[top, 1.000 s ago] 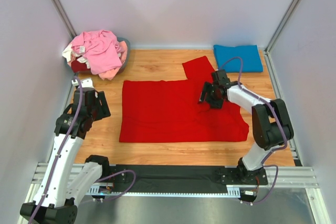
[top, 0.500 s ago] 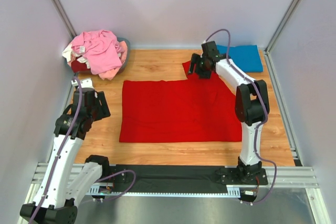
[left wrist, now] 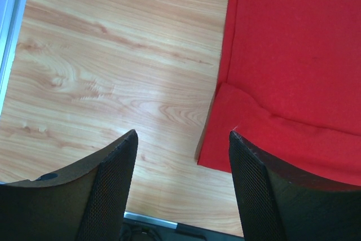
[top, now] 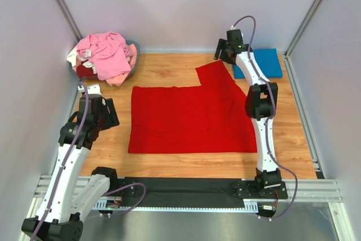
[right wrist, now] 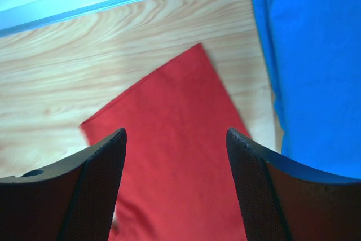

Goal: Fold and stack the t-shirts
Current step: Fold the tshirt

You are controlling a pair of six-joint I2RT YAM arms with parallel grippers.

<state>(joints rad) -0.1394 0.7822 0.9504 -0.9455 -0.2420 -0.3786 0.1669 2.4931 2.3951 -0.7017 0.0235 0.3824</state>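
Note:
I will next move my right gripper down onto the sleeve's far corner [top: 218, 64] [right wrist: 194, 60] by the blue shirt and close on it, because the red sleeve sticks out past the shirt's body.
A bright red t-shirt [top: 192, 118] lies spread flat in the middle of the wooden table, one sleeve [top: 216, 75] sticking out toward the back. A folded blue t-shirt [top: 265, 63] lies at the back right. My right gripper [top: 224, 53] is open and empty, stretched far back above the red sleeve [right wrist: 169, 156], with the blue shirt [right wrist: 316, 60] at its right. My left gripper [top: 97, 118] is open and empty over bare wood, just left of the red shirt's edge [left wrist: 237, 139].
A grey basket [top: 133, 47] at the back left holds a heap of light pink [top: 107, 55] and cream shirts. White walls close in the table on three sides. A metal rail [top: 192, 187] runs along the near edge.
My right arm has swung from the red shirt's right side out to the back, above the sleeve's tip. The shirt's right side now lies flatter. The left arm has not moved.

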